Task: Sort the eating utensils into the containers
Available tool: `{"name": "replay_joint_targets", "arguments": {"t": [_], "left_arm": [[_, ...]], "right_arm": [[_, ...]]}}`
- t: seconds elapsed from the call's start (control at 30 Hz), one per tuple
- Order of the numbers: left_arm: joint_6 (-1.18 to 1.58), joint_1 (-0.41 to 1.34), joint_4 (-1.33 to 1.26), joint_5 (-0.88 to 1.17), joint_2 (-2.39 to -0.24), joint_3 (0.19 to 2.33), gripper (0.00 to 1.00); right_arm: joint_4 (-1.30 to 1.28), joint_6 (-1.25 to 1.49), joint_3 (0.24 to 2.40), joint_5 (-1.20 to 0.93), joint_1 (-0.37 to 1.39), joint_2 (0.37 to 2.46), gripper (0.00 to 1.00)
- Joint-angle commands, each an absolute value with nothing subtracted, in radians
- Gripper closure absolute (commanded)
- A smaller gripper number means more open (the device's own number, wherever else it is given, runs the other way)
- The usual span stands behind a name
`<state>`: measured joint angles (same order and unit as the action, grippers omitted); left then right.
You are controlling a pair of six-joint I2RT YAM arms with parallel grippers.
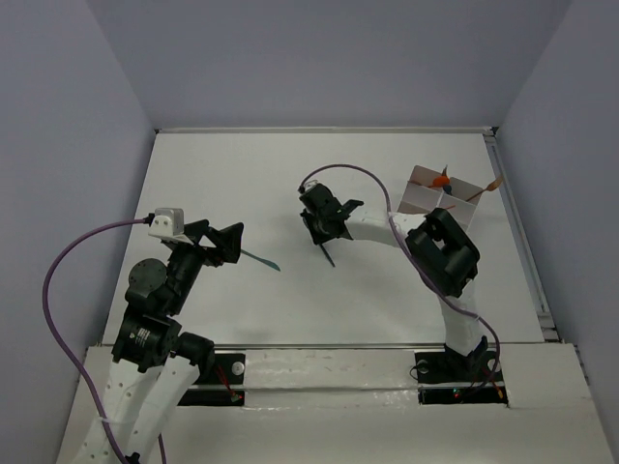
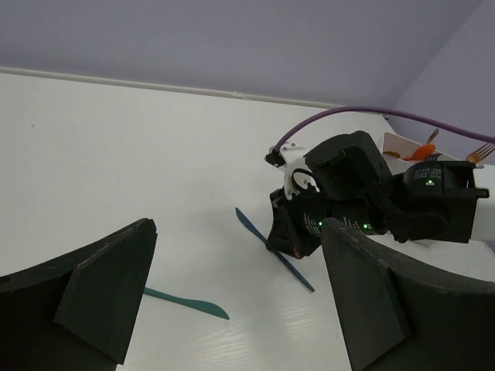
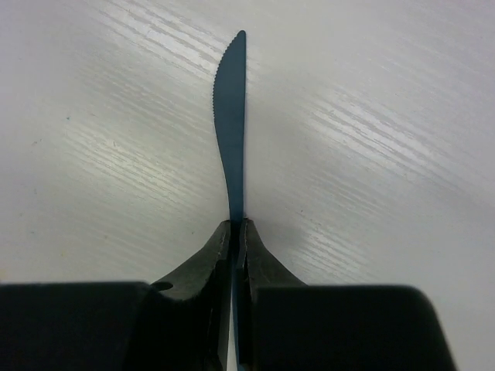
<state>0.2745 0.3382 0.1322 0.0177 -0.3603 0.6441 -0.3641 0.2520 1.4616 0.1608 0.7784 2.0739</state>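
Note:
The right gripper lifts the knife up and to its right in the top view next, above the container's sides, and releases it. The white divided container (image 1: 432, 193) stands that way.
My right gripper (image 3: 237, 228) is shut on the handle of a dark blue plastic knife (image 3: 230, 116), whose serrated blade points away from the fingers, low over the white table. From above, this gripper (image 1: 325, 240) is at mid-table. My left gripper (image 2: 236, 309) is open, with nothing between its fingers (image 2: 108, 297). A teal knife (image 2: 189, 303) lies on the table just beyond it, also seen from above (image 1: 261, 259). The white divided container (image 1: 432, 193) stands at the back right and holds orange utensils (image 1: 442, 180).
A purple cable (image 1: 353, 172) arcs from the right wrist over the table toward the container. An orange fork (image 1: 484, 190) leans out over the container's right side. The right arm's elbow (image 1: 447, 253) stands just in front of the container.

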Motion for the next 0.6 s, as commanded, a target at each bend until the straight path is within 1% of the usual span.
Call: {"name": "replay_joint_targets", "arguments": {"t": [0.0,0.13,0.23,0.33,0.37,0.4,0.53,0.57], "left_arm": [[0.273,0.334,0.081,0.018,-0.348,0.681,0.01],[0.273,0.334,0.083,0.02,-0.347,0.681,0.01],[0.273,0.344,0.081,0.018,-0.347,0.681,0.01],[0.273,0.344,0.083,0.018,-0.344,0.681,0.01],[0.273,0.344,0.083,0.018,-0.344,0.681,0.01],[0.272,0.344,0.084,0.018,-0.342,0.681,0.01],[0.273,0.353,0.083,0.021,-0.334,0.681,0.01],[0.272,0.353,0.083,0.021,-0.333,0.683,0.01]], "right_arm": [[-0.459,0.256,1.356,0.172,0.775,2.056,0.93],[-0.361,0.271,1.289,0.205,0.765,1.953,0.93],[-0.218,0.308,1.189,0.219,0.741,1.8,0.93],[-0.048,0.362,1.036,0.244,0.715,1.579,0.93],[-0.02,0.376,1.002,0.267,0.706,1.525,0.93],[0.026,0.379,0.97,0.319,0.683,1.425,0.93],[0.051,0.377,0.858,0.432,0.597,1.255,0.93],[0.054,0.376,0.827,0.454,0.577,1.179,0.93]]}}
